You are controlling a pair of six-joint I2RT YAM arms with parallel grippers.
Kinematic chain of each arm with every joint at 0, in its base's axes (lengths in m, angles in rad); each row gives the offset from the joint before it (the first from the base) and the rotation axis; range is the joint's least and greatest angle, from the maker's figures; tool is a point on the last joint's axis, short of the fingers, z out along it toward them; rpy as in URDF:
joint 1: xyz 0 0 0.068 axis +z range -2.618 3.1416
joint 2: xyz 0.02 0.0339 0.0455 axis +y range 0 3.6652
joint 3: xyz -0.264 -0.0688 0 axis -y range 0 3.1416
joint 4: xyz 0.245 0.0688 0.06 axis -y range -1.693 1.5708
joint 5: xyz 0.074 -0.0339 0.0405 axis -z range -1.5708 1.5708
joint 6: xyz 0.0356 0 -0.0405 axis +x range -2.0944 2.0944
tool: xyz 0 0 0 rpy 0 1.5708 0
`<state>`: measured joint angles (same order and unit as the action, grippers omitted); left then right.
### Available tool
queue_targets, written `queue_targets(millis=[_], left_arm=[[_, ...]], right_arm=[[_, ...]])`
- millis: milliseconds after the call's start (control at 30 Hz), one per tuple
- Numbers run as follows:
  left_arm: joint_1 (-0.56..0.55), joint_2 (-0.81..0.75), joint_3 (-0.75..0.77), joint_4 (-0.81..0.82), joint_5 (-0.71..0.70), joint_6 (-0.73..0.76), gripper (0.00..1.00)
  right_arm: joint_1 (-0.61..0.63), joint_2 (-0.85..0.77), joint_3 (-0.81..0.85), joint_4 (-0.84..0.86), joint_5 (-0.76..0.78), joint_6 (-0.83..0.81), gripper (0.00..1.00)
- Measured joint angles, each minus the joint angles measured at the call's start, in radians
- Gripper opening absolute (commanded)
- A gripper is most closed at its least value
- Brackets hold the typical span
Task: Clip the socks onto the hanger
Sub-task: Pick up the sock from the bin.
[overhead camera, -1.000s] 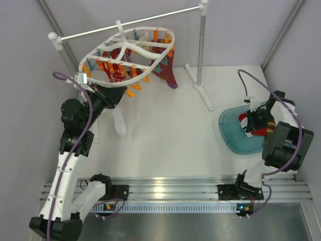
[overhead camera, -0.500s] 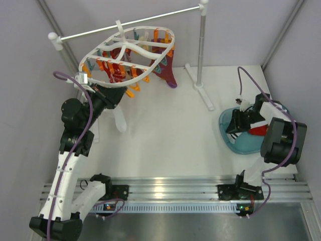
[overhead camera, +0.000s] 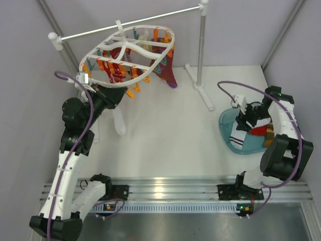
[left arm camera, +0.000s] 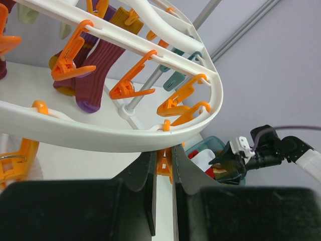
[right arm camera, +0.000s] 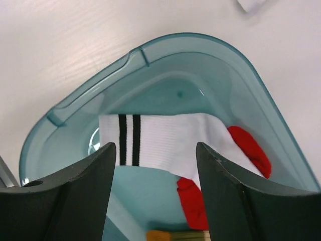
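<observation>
The right gripper moves down and back toward the basin's near rim onto the black-striped sock cuff next, because that end lies clear of the red sock.
The white oval hanger hangs tilted from the rod, with orange clips and a maroon sock pinned to it. A white sock dangles below its near rim. My left gripper is shut on an orange clip just under the hanger's rim. Over the blue basin my right gripper is open, with nothing between its fingers. Below it lie a white sock with black stripes and a red sock. In the top view that gripper is above the striped sock.
The rail stand's rod carries the hanger, and its post and foot stand at the back, left of the basin. Grey walls close in both sides. An aluminium rail runs along the near edge.
My right gripper has opened and moved from over the basin's middle to over its left part. The striped sock now shows lying in the basin. The left arm has not moved.
</observation>
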<state>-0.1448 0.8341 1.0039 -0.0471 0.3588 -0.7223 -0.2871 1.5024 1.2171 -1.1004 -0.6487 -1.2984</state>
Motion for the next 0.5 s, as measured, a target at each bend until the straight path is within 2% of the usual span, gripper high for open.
queue_targets(millis=[100, 200, 300, 500], left_arm=[[0.000, 0.002, 0.000, -0.003, 0.000, 0.000, 0.00], [0.000, 0.001, 0.000, -0.006, -0.001, 0.002, 0.00], [0.000, 0.000, 0.000, -0.007, -0.001, 0.008, 0.00], [0.000, 0.000, 0.000, -0.007, -0.001, 0.012, 0.00]], right_arm=[[-0.011, -0.009, -0.002, -0.096, 0.011, -0.318, 0.62], [-0.012, 0.042, 0.001, -0.159, 0.048, -0.479, 0.62], [-0.013, 0.114, -0.011, -0.175, 0.108, -0.573, 0.62], [-0.013, 0.124, -0.134, -0.152, 0.201, -0.645, 0.63]])
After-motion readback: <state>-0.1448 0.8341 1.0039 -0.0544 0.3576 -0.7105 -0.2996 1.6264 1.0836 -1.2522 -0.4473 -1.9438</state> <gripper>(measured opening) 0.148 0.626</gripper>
